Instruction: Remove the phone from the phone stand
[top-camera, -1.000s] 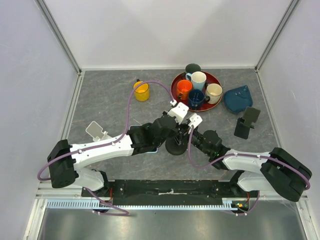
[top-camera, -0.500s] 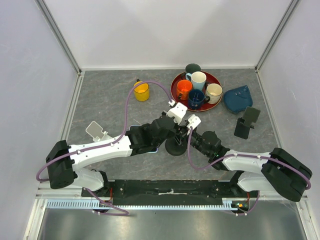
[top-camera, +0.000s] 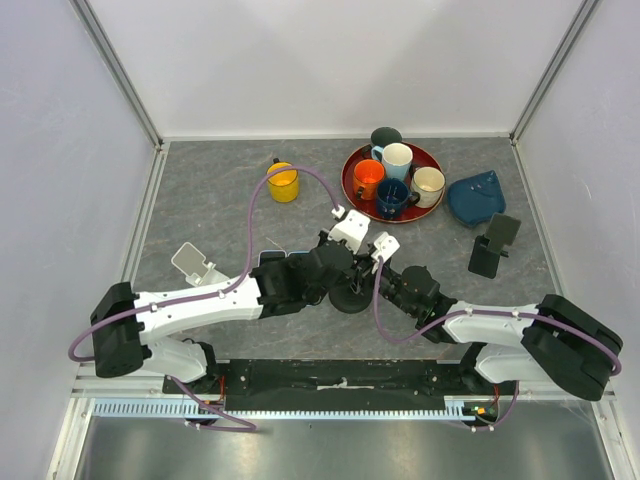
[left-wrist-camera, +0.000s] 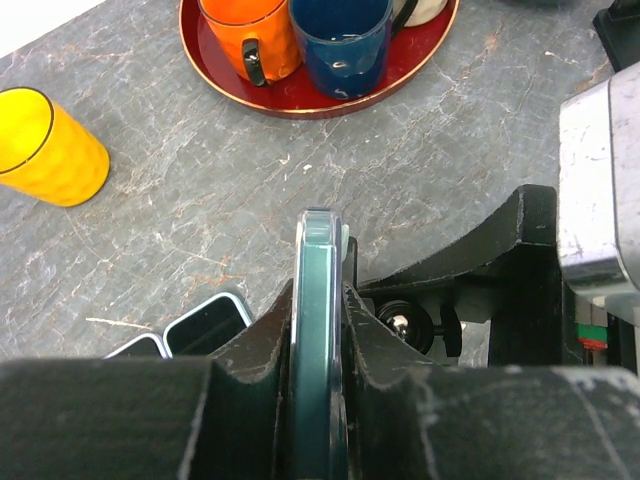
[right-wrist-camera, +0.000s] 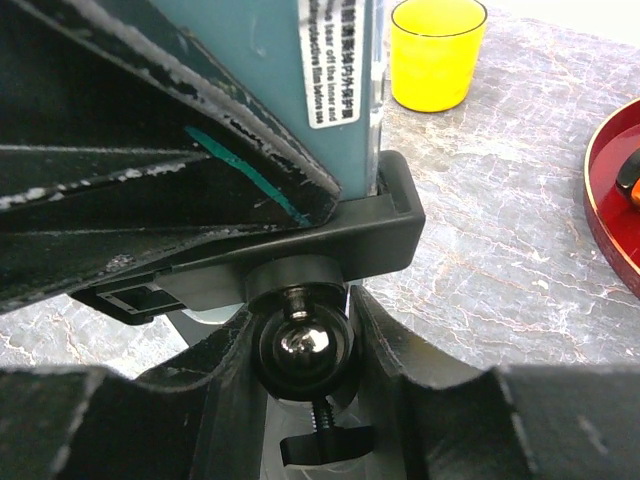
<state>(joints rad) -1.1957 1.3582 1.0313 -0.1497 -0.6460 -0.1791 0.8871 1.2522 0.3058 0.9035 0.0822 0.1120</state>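
Bare tabletop between yellow cup and red tray (right-wrist-camera: 505, 150) lies outward of the robot's right gripper, so the right gripper will next move the stand outward to that spot and let go of it.
The phone (left-wrist-camera: 318, 300) is a thin teal slab seen edge-on, standing in the black phone stand (right-wrist-camera: 330, 240). My left gripper (left-wrist-camera: 318, 330) is shut on the phone, one finger on each face. In the right wrist view the phone (right-wrist-camera: 300, 70) still rests with its lower edge in the stand's cradle. My right gripper (right-wrist-camera: 302, 350) is shut on the stand's ball joint (right-wrist-camera: 302, 345) under the cradle. In the top view both grippers, left (top-camera: 335, 272) and right (top-camera: 368, 278), meet over the stand's round base (top-camera: 347, 297) at the table's middle front.
A red tray (top-camera: 432, 157) with several mugs stands at the back, with a yellow cup (top-camera: 283, 183) to its left. A blue pouch (top-camera: 476, 197) and a second black stand (top-camera: 493, 245) are at the right. A white stand (top-camera: 193, 264) is at the left. Two flat phones (left-wrist-camera: 205, 325) lie beside the left gripper.
Both grippers, with the phone and stand between them, have shifted slightly left. Grips are unchanged.
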